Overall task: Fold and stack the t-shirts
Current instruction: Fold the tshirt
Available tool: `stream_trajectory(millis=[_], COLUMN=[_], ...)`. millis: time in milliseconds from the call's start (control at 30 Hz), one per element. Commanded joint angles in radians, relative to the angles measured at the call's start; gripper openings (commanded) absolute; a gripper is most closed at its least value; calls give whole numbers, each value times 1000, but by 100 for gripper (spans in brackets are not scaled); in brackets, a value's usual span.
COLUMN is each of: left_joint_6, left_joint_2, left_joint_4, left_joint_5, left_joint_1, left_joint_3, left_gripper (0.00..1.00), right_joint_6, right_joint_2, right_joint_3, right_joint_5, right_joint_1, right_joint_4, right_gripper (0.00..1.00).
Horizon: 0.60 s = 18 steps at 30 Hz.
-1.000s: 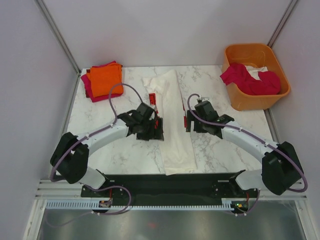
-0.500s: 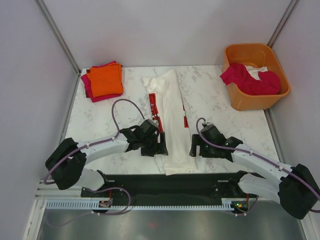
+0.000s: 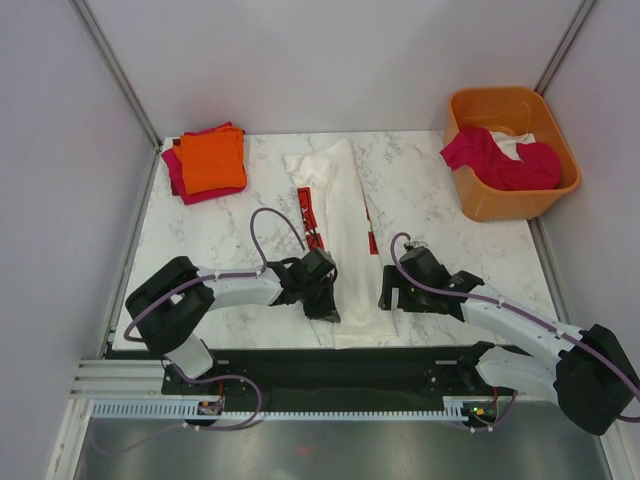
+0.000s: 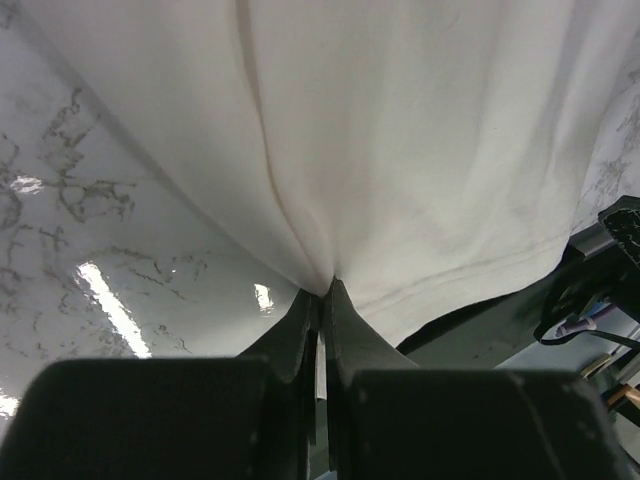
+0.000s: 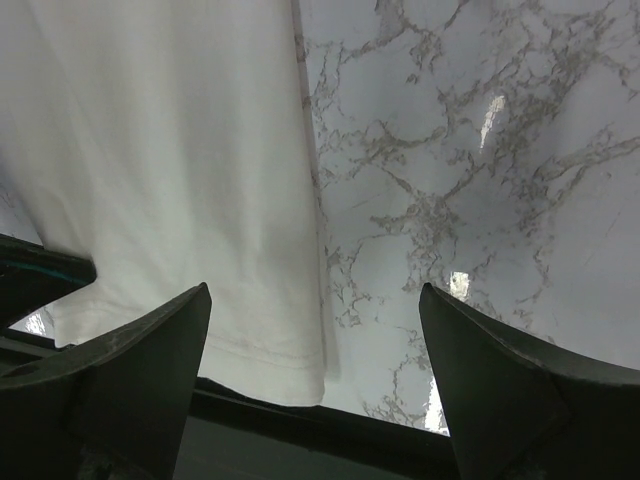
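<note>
I should move my right gripper's open fingers back and down onto the folded t-shirt's loose hem corner (image 5: 308, 390) next, since the corner is below it and back toward my base.
A white t-shirt (image 3: 345, 240) lies folded lengthwise into a long strip down the middle of the marble table, with a bit of its red logo (image 3: 312, 225) showing at the left edge. My left gripper (image 3: 328, 303) is at the strip's near left corner. In the left wrist view it (image 4: 322, 290) is shut on a pinch of the white cloth (image 4: 400, 150) just above the hem. My right gripper (image 3: 388, 297) hovers at the near right corner. Its jaws (image 5: 315, 290) stand wide open over the shirt's edge (image 5: 170, 150) and bare marble, holding nothing.
A folded orange tee on a magenta one (image 3: 210, 160) sits at the far left corner. The orange tub (image 3: 475, 205) at the far right holds a magenta-red shirt (image 3: 495, 160) and a white one (image 3: 520, 145). The table's black near edge (image 3: 330, 360) runs just below the hem.
Both arms came from mid-shirt toward the near hem. The left gripper, open before, has moved in and shut on the shirt's near left corner. The right gripper stayed open.
</note>
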Motion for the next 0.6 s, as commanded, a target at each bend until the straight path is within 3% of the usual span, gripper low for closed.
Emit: stream_trajectory(millis=[0,333,567], left_joint_6=[-15,-9,-9], left_joint_2=[15,-235,-347], left_joint_4=[15,8,8], left_joint_5=[-74,-90,-90], left_joint_1=[-4,62,63], left_joint_3=[-29,-178,-230], left_gripper=[2,2,2], right_joint_6=[-5,64,199], right_joint_2=[-8,-40,-28], right_joint_3=[28,-38,-132], right_joint_5=[7,-117,-151], right_joint_1=[4,22,204], right_joint_4=[11,113,281], right_gripper=[94,91,91])
